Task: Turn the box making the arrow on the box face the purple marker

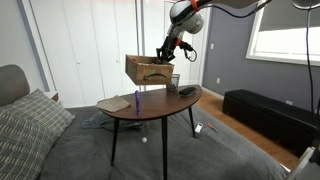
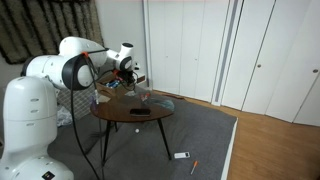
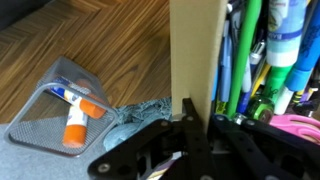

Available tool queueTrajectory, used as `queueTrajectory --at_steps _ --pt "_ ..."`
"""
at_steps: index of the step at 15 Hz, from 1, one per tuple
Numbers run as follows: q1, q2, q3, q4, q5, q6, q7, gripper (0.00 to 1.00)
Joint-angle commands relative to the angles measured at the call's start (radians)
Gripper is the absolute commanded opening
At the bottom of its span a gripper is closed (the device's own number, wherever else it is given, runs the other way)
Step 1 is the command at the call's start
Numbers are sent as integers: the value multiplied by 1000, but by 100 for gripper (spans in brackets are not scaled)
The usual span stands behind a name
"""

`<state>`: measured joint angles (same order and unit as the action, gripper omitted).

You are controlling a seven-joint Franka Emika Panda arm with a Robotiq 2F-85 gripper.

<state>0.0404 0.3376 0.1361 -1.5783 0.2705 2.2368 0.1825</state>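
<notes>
I will lower my gripper and turn it toward the tabletop beside the purple marker next and let go of the box there, because the cardboard box (image 1: 148,68) hangs tilted above the table.
The brown cardboard box (image 1: 148,68) is lifted off the round wooden table (image 1: 150,108) and hangs tilted in the air. My gripper (image 1: 166,50) is shut on its wall at the upper right. In the wrist view the fingers (image 3: 200,125) clamp the cardboard wall (image 3: 195,50) from both sides, and several coloured pens (image 3: 255,60) lie inside the box. The purple marker (image 1: 136,100) stands upright on the table, below and in front of the box. An arrow on the box shows in the first exterior view.
A metal mesh cup (image 1: 174,82) and a small dark flat object (image 1: 187,91) sit on the table's right part. The cup holds orange-capped glue sticks. The robot body (image 2: 60,75) stands beside the table (image 2: 133,113).
</notes>
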Motion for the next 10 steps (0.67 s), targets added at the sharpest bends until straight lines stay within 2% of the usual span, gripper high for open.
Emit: queueTrajectory --at_steps 1,4,10 --pt "31 -2 -38 10 10 -55 151 2" --pt "46 10 -54 0 20 -49 250 2" --pt "112 -10 -93 -61 -23 36 471 2"
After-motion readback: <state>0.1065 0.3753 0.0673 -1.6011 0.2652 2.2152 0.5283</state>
